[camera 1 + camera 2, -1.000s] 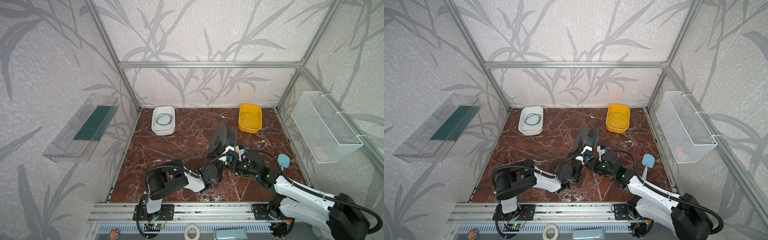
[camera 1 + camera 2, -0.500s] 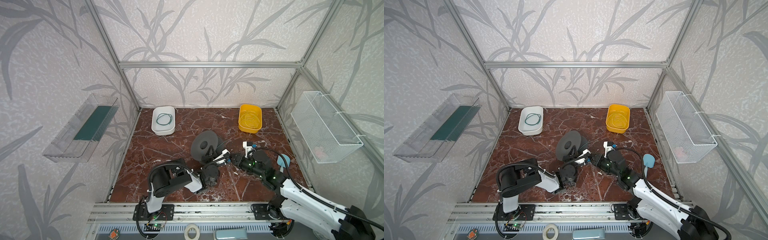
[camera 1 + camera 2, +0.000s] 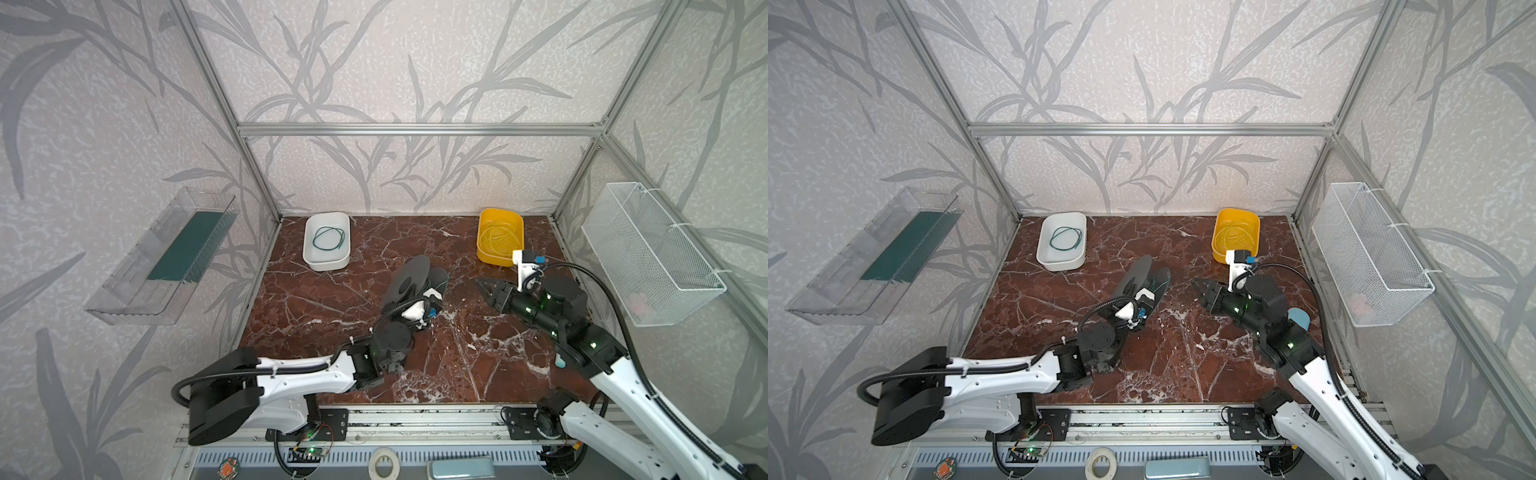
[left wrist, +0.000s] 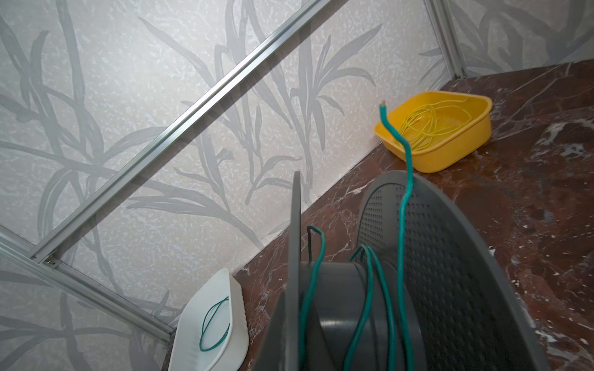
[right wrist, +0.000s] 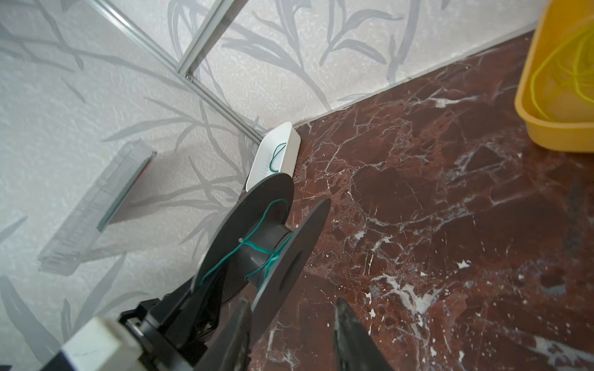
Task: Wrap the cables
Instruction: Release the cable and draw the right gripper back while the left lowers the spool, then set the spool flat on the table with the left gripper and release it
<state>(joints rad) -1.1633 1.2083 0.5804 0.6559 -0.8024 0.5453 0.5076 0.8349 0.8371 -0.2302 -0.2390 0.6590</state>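
My left gripper will next go down, turn the spool's leaning edges level and let go of the cable-wound spool on the marble floor under the spool, which is below the gripper.
A dark grey spool (image 3: 409, 276) leans above the marble floor in both top views, with my left gripper (image 3: 409, 298) shut on its lower edge. The gripper's fingers are hidden under the wrist camera. A dark green cable (image 4: 401, 225) is wound loosely round the spool's hub (image 5: 257, 253), and its free end sticks up past the flange (image 4: 384, 115). My right gripper (image 5: 292, 321) stands open and empty to the right of the spool (image 3: 1144, 276), apart from it. Another green cable loop (image 3: 328, 239) lies in the white tray (image 3: 309, 257) at the back left.
A yellow tray (image 3: 484, 249) with thin yellow wires (image 3: 500, 239) stands at the back right, close behind my right wrist. A wire basket (image 3: 648, 253) hangs on the right wall and a clear shelf (image 3: 162, 257) on the left wall.
My right gripper has opened and drawn back to the right, away from the spool. The left gripper has turned and tilted the spool it holds.
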